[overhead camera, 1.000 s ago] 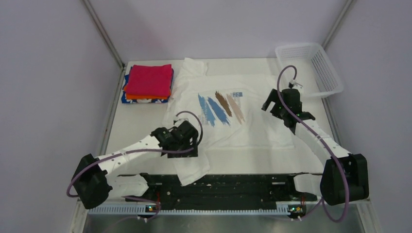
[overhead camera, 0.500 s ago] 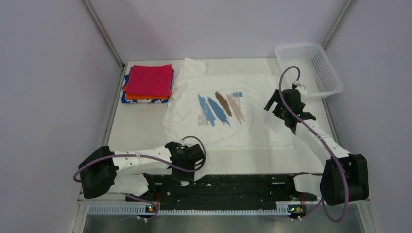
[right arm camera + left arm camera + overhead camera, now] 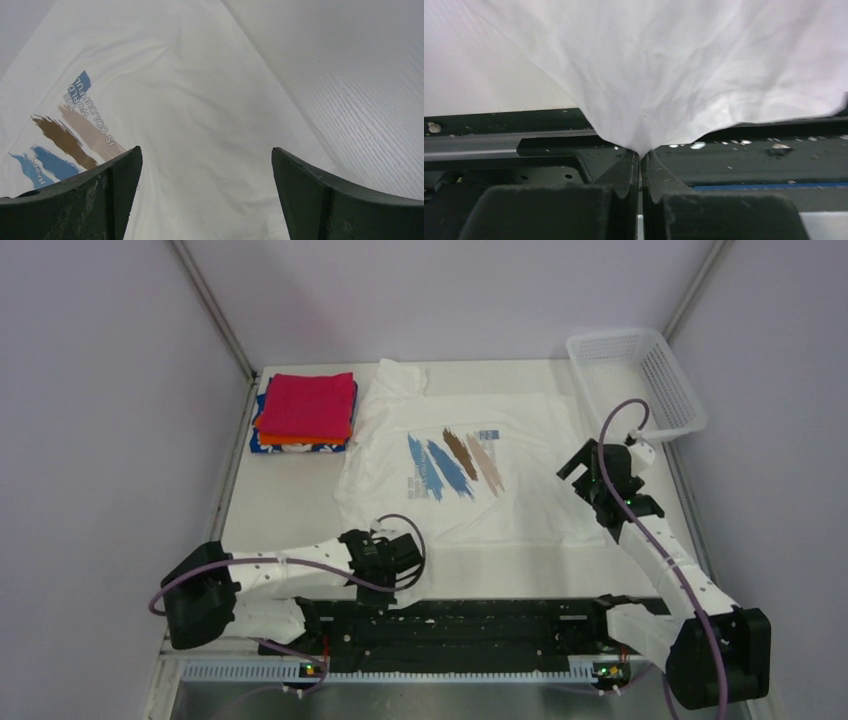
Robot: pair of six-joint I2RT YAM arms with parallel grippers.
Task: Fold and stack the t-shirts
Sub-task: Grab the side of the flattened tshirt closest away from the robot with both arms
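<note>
My right gripper moves back and down onto the shirt's near corner on the basket side next.
A white t-shirt (image 3: 520,502) with blue and brown brush strokes on the chest lies spread across the middle of the table. My left gripper (image 3: 398,575) is low at the near edge, shut on a pinch of the shirt's near-left cloth (image 3: 664,75). The black fingertips (image 3: 629,162) meet on a point of that fabric. My right gripper (image 3: 588,468) hovers over the shirt's right edge. In the right wrist view it (image 3: 205,150) is open wide above white cloth (image 3: 200,100), with the printed brush strokes at the left. Folded magenta-red (image 3: 307,405), orange (image 3: 290,439) and blue (image 3: 262,443) shirts are stacked at the far left.
A white plastic mesh basket (image 3: 682,405) stands at the far right corner. A black rail (image 3: 470,625) runs along the table's near edge, just under the left gripper. Metal frame posts (image 3: 215,310) rise at the back corners.
The left gripper came down from the shirt's left side to the near edge and shut on the white cloth. The right arm shifted right and nearer, staying open.
</note>
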